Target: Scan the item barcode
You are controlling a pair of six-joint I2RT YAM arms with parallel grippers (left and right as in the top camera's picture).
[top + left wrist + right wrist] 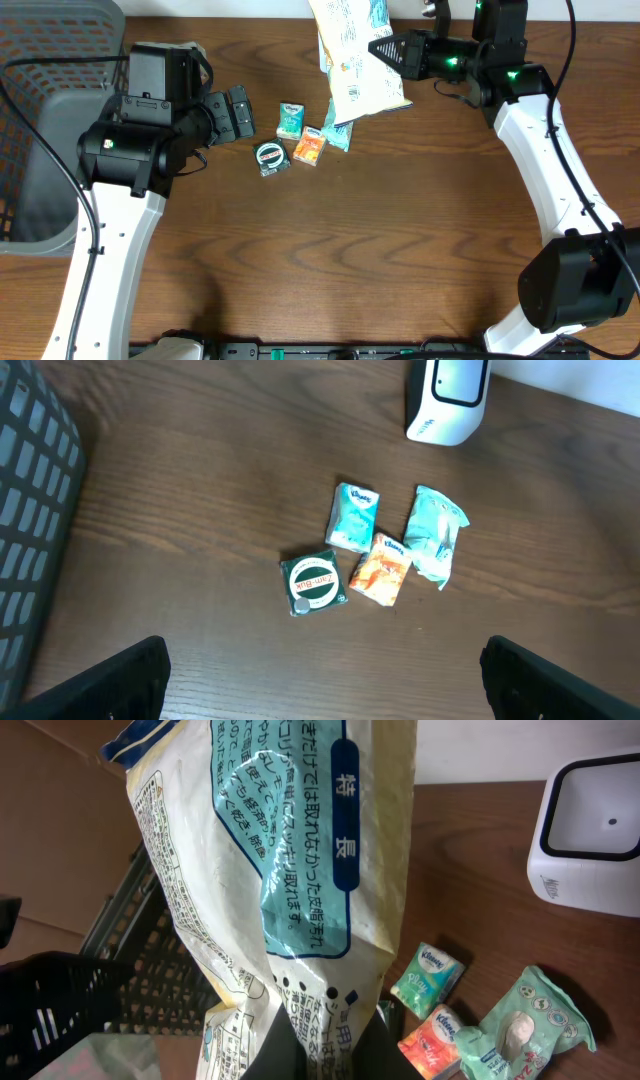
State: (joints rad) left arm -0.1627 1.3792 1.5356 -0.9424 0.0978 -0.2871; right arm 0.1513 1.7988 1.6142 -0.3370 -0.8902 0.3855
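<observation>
My right gripper should turn the cream bag away from the scanner, and then it should put the bag down on the wood to the right [468, 156] in the overhead view.
My right gripper [388, 50] is shut on a large cream bag of cleaning wipes with a blue label, and holds it up above the back of the table. In the right wrist view the bag [290, 850] fills the middle, pinched at its lower end between the dark fingers [372, 1048] of that gripper [325, 1055]. The white barcode scanner [590, 830] stands to the right of the bag, and it also shows in the left wrist view [448, 400]. My left gripper [240, 112] hangs open and empty left of the small items [325, 690].
On the wood lie a green tissue pack [290, 120], an orange tissue pack [310, 146], a teal pouch [338, 136] and a dark green square packet [270, 158]. A grey mesh basket [40, 110] stands at the far left.
</observation>
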